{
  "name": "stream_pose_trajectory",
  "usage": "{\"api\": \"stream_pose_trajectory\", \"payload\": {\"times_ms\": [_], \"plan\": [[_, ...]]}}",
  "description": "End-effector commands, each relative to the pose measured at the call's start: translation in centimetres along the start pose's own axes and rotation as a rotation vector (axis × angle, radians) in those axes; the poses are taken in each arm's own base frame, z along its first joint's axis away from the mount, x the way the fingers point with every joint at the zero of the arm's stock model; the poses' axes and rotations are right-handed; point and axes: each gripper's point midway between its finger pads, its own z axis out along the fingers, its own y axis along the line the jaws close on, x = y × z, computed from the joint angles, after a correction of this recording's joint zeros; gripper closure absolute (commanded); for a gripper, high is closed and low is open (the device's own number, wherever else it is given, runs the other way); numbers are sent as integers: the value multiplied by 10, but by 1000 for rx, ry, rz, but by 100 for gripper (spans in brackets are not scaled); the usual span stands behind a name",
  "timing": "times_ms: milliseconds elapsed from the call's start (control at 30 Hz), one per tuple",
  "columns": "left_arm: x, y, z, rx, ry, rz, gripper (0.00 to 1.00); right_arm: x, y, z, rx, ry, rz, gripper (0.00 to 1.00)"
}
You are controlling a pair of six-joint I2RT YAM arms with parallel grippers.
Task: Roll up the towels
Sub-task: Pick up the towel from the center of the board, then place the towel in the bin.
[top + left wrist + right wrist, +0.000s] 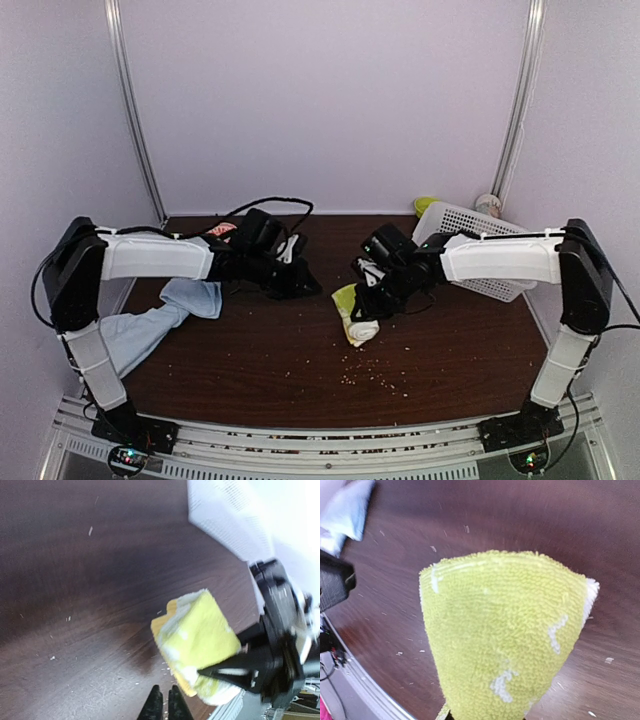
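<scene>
The right gripper carries the towel outward and to its right in the top view over the open white basket [455, 219] next, then lowers and releases it.
The lime-green towel [355, 318] is folded into a thick bundle right of the table's centre. My right gripper [372, 298] is shut on its upper end. In the right wrist view the towel [505, 635] fills the middle of the frame and hides the fingers. In the left wrist view it [200, 640] shows yellow-green, with the right gripper's black finger [225, 672] pressed on it. The pale blue towel [160, 318] lies loose at the left and hangs over the table's edge. My left gripper [305, 285] is shut and empty [163, 702], just left of the green towel and not touching it.
A white perforated basket [470, 235] lies at the back right [230, 515], with a green object [426, 204] and a white roll [488, 205] behind it. Crumbs [370, 372] dot the dark wooden table. A black cable [270, 205] loops behind the left arm.
</scene>
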Motion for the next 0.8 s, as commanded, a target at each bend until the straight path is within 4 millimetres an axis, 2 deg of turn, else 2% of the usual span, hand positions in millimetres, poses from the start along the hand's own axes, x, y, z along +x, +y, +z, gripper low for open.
{"api": "stream_pose_trajectory", "payload": {"times_ms": [0, 67, 200, 267, 333, 467, 667, 767], "plan": [[-20, -25, -53, -4, -124, 64, 91, -55, -8, -89, 49, -207, -9, 100], [-20, -25, -68, -17, -155, 67, 89, -76, -20, -125, 78, -299, 2, 100], [-10, -16, -81, -41, -185, 54, 88, -119, -66, -189, 145, -465, 94, 100], [-4, -7, -81, -61, -182, 42, 88, -136, -93, -208, 178, -534, 164, 100], [3, 1, -77, -72, -169, 29, 88, -150, -119, -217, 200, -586, 242, 100], [13, 10, -69, -70, -144, 3, 88, -173, -167, -210, 212, -631, 380, 100], [20, 19, -60, -78, -121, -8, 88, -196, -228, -174, 222, -617, 518, 100], [21, 21, -54, -79, -106, -12, 88, -199, -253, -150, 240, -573, 568, 100]]}}
